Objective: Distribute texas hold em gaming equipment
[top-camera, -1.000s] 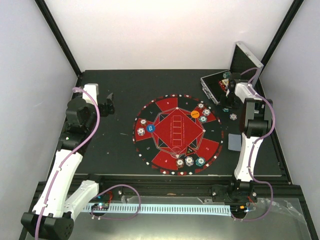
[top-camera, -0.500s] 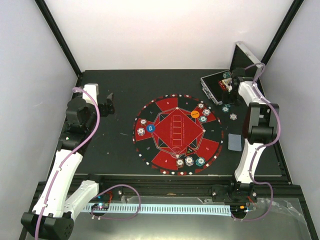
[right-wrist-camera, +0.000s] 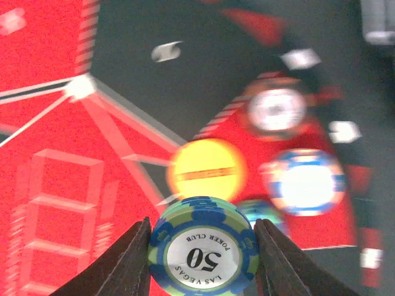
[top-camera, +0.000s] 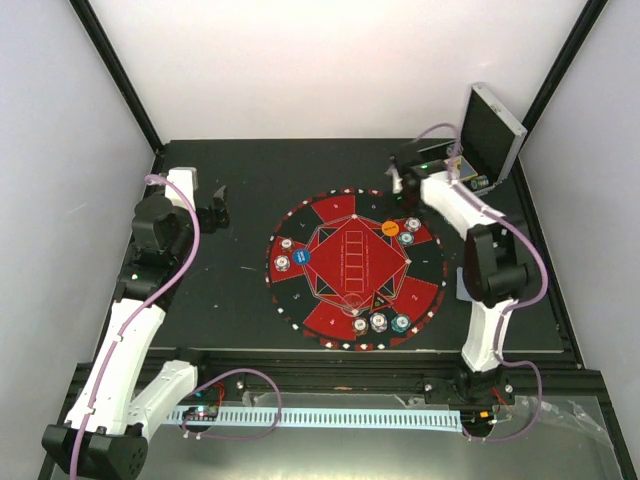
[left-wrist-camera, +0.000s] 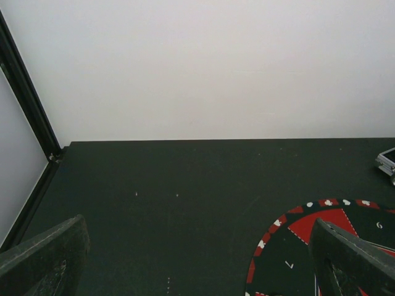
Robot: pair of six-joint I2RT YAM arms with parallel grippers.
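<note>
The red wedge by the blue disc (top-camera: 305, 256), lacking a green chip, lies to my right gripper's left in the top view, so I need to cross, descend and release there.
My right gripper (right-wrist-camera: 201, 229) is shut on a green-and-blue "50" poker chip (right-wrist-camera: 203, 248) and holds it above the mat's far right part. Below it lie the orange marker disc (right-wrist-camera: 207, 169), a white-blue chip (right-wrist-camera: 305, 183) and a white-grey chip (right-wrist-camera: 276, 110). From above, the right gripper (top-camera: 399, 182) hangs at the red-and-black mat's (top-camera: 340, 215) far edge. On the mat are the orange disc (top-camera: 390, 228), the blue disc (top-camera: 305, 256), two chips (top-camera: 283, 253) at the left, three chips at the right, the black triangle (top-camera: 380, 301) and three near chips (top-camera: 380, 322). My left gripper (top-camera: 216, 209) is open and empty, left of the mat.
The silver case (top-camera: 492, 128) stands open at the back right corner, behind the right arm. A grey-blue card back (top-camera: 459, 290) peeks out beside the right arm's lower link. The left wrist view shows bare black table and the mat's edge (left-wrist-camera: 290, 246).
My right arm has swung from the silver case leftward to the mat's far right edge, carrying the chip. The left arm has not moved.
</note>
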